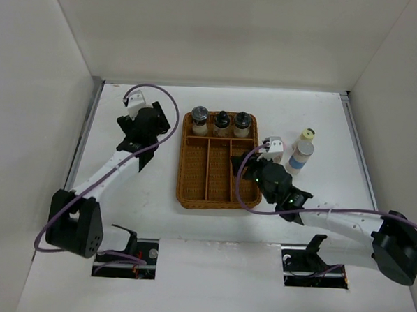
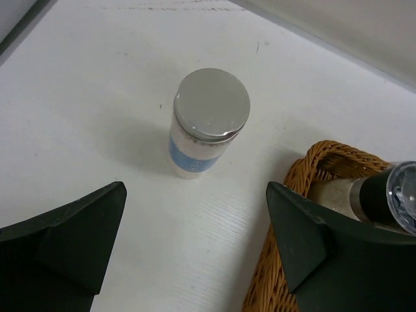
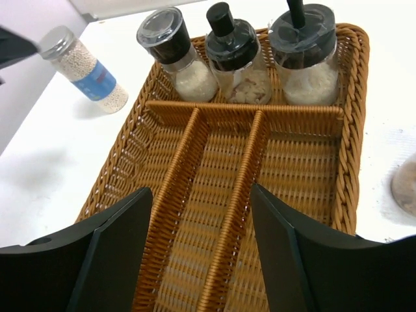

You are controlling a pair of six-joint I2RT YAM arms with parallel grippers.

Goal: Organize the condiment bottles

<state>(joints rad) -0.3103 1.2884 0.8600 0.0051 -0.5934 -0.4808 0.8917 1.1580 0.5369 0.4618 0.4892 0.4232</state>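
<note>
The bottle's grey-capped top (image 2: 211, 109) stands clear of the tray, just beyond my open fingers, so my left gripper must next move outward and down around it.
Three glass shakers (image 1: 222, 122) stand in the back compartment of the wicker tray (image 1: 183, 175); they also show in the right wrist view (image 3: 237, 58). A white bottle with a grey cap and blue label (image 2: 209, 123) stands on the table left of the tray's back corner, also seen in the right wrist view (image 3: 81, 68). My left gripper (image 1: 154, 122) (image 2: 195, 221) is open and empty, just short of that bottle. My right gripper (image 1: 241, 165) (image 3: 201, 221) is open and empty over the tray's long compartments. A cream-capped bottle (image 1: 307, 137) and a second blue-labelled bottle (image 1: 301, 155) stand right of the tray. A pink-capped bottle stands right of the tray, partly hidden by my right gripper.
The tray's corner (image 2: 305, 175) and a black-topped shaker (image 2: 390, 195) lie close to my left gripper's right finger. A blurred round object (image 3: 406, 188) sits at the right edge of the right wrist view. White walls enclose the table on three sides.
</note>
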